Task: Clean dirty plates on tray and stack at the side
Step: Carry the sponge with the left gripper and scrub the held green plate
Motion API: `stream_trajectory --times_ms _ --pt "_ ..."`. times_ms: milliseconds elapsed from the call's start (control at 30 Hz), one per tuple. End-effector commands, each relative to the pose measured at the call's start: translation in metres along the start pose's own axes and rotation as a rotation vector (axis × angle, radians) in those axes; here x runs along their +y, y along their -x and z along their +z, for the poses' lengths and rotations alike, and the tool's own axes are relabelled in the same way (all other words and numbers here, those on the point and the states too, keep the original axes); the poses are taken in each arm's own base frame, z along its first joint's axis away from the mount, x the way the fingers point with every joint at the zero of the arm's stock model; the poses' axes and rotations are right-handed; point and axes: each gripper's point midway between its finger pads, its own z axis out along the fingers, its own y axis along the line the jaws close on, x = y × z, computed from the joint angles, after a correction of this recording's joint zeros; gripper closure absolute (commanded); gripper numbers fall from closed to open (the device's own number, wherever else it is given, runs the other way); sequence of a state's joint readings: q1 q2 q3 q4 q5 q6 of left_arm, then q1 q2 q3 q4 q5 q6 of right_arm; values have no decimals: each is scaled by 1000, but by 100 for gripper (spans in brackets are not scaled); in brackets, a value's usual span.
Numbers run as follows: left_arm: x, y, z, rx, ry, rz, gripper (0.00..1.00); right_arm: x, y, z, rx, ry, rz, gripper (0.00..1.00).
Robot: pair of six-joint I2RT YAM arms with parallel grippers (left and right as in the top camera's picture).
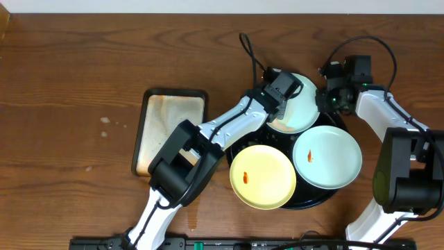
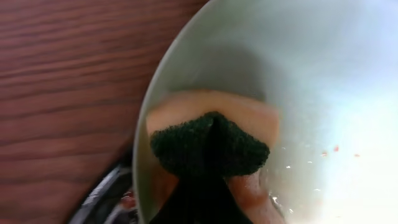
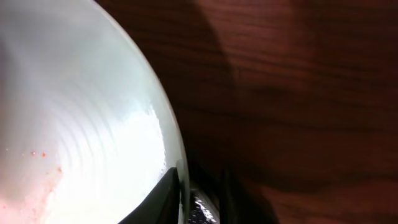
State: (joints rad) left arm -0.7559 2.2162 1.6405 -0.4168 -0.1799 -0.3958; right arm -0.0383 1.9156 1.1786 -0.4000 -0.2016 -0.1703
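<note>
The left gripper lifts from the plate next, swings over the metal pan (image 1: 168,130) and lowers to release the sponge inside it, since only a thin orange smear and a few specks remain on the plate.
Three plates lie on the black tray (image 1: 306,198). The yellow plate (image 1: 267,173) is at the front left and a mint plate (image 1: 331,161) at the front right; each has a small orange smear. A second mint plate (image 1: 302,111) is at the back, tilted. My left gripper (image 1: 283,92) is shut on a green sponge (image 2: 208,146) pressed against that plate's inside (image 2: 323,81). My right gripper (image 1: 325,101) is shut on the plate's right rim (image 3: 168,134), with one finger on each side (image 3: 180,186). Faint orange specks remain on the plate's surface.
A rectangular rust-stained metal pan (image 1: 171,128) stands left of the tray, with my left arm passing beside it. Bare wood tabletop (image 1: 76,83) spreads to the left and back. Cables run behind the tray. The tray's wet rim shows below the held plate (image 2: 99,199).
</note>
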Motion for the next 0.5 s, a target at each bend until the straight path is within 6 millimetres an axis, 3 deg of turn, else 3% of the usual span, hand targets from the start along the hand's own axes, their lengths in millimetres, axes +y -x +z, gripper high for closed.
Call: stream_trajectory --times_ms 0,200,467 --pt "29 13 0 -4 146 32 92 4 -8 3 34 -7 -16 81" --pt "25 43 -42 -23 137 -54 92 3 -7 3 32 -7 -17 86" --pt "34 48 -86 -21 134 -114 91 -1 -9 3 41 -36 -17 94"
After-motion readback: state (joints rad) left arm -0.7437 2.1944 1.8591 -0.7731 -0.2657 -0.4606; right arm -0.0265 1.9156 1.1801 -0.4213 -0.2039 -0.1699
